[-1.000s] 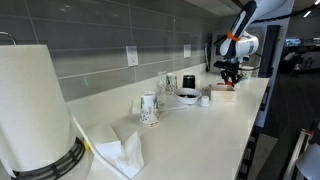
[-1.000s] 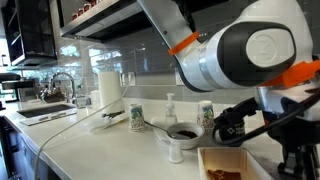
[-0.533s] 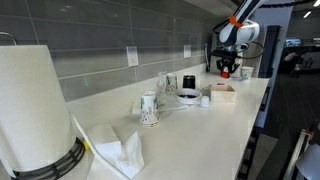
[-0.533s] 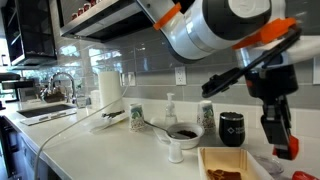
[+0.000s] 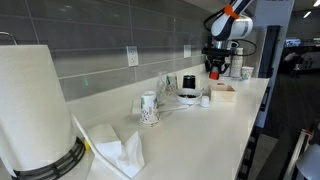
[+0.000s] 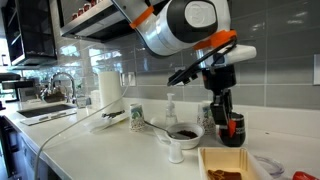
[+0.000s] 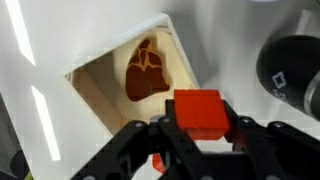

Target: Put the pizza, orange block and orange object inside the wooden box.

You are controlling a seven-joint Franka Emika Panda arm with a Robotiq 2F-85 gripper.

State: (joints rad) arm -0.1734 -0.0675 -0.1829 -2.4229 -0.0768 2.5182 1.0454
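My gripper is to move away from the black mug next, then over the wooden box's bare bottom beside the flat brown piece (image 7: 148, 72), because the orange-red block (image 6: 235, 127) has room there.
My gripper (image 7: 201, 128) is shut on an orange-red block (image 7: 203, 108) and holds it in the air, over the near corner of the wooden box (image 7: 98, 93). A brown-red flat piece with yellow lines (image 7: 148, 72) lies inside the box. In both exterior views the gripper (image 6: 229, 127) (image 5: 213, 69) hangs above the counter beside the box (image 6: 208, 166) (image 5: 223, 91), with the block (image 6: 235, 127) between its fingers. A small red bit (image 7: 156, 160) shows under the fingers; I cannot tell what it is.
A black mug (image 7: 296, 68) stands behind the box. A white bowl (image 6: 184, 133), a small white cup (image 6: 176, 152), two patterned cups (image 6: 135, 117), a soap bottle (image 6: 169, 107) and a paper towel roll (image 6: 109, 88) stand along the counter. The tiled wall (image 5: 110, 40) runs behind.
The gripper has lifted and shifted a short way with the orange block in it, staying near the box.
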